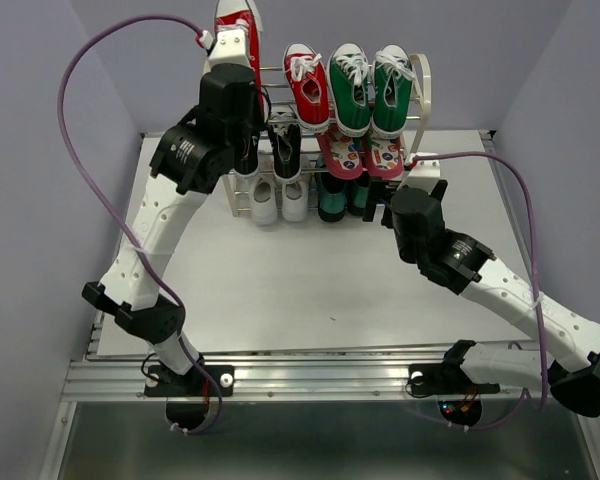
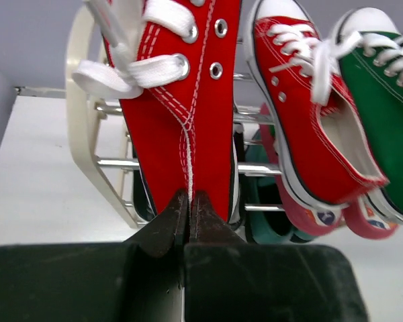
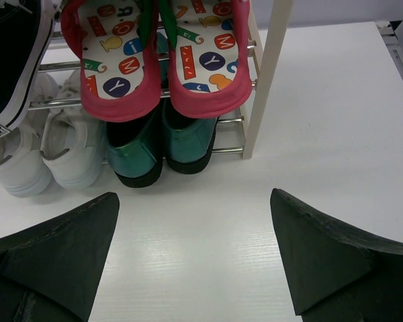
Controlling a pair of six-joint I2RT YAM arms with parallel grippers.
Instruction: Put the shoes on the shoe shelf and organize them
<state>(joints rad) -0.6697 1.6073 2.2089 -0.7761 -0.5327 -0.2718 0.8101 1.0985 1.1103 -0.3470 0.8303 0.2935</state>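
Note:
My left gripper needs to move its red sneaker down onto the free rods of the top level, between the shoe shelf's cream end post and the other red sneaker.
My left gripper [image 2: 189, 201] is shut on the heel of a red sneaker [image 2: 188, 121] with white laces. It holds the sneaker [image 1: 237, 22] toe-up above the left end of the shoe shelf's [image 1: 423, 90] top tier. The other red sneaker [image 1: 307, 85] lies on that tier. Black sneakers [image 1: 272, 145] sit on the middle tier and white sneakers [image 1: 278, 200] at the bottom left. My right gripper [image 3: 195, 248] is open and empty over the table in front of the shelf's right half.
Green sneakers [image 1: 370, 90] fill the right of the top tier. Pink flip-flops [image 3: 161, 60] lie below them, with teal shoes [image 3: 161, 141] at the bottom right. The shelf's cream side post [image 3: 269, 74] stands just ahead of my right gripper.

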